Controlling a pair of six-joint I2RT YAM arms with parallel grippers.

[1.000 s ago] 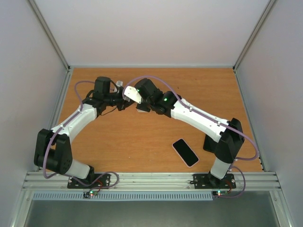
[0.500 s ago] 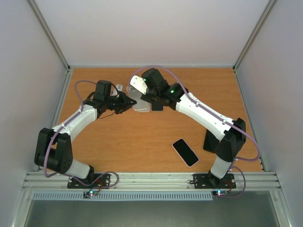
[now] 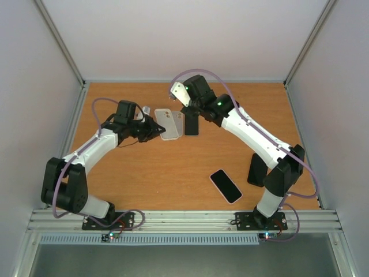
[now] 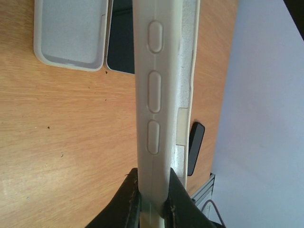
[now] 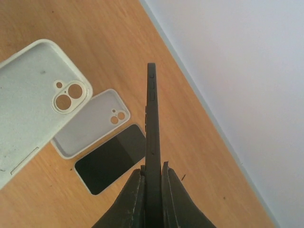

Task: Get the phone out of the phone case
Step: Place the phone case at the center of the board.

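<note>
My left gripper is holding the case, and the phone is out. It will move down and to the left in the top view next, to release the case on the bare wood (image 4: pixel 15 29) beside the second white case.
My left gripper (image 4: pixel 154 183) is shut on one end of the cream phone case (image 4: pixel 159 95), seen edge-on with its three side buttons. The case (image 5: pixel 33 99) is empty: its pale lining shows, and wood shows through its camera holes. A dark phone (image 5: pixel 152 123) stands edge-on in my right gripper (image 5: pixel 153 166), which is shut on its end. Phone and case are apart. In the top view the left gripper (image 3: pixel 151 131) and right gripper (image 3: pixel 192 112) face each other over the far middle of the table.
Below the grippers, a second white case (image 5: pixel 92 128) and a dark phone (image 5: pixel 111 159) lie side by side on the wood. A pink-edged phone (image 3: pixel 225 186) lies near the right arm's base. A black phone (image 3: pixel 257 169) lies beside it. Walls enclose the table (image 3: pixel 144 173).
The right gripper has drawn back and to the right with the dark phone, away from the left gripper. The cream case stays in the left gripper, which shifted slightly.
</note>
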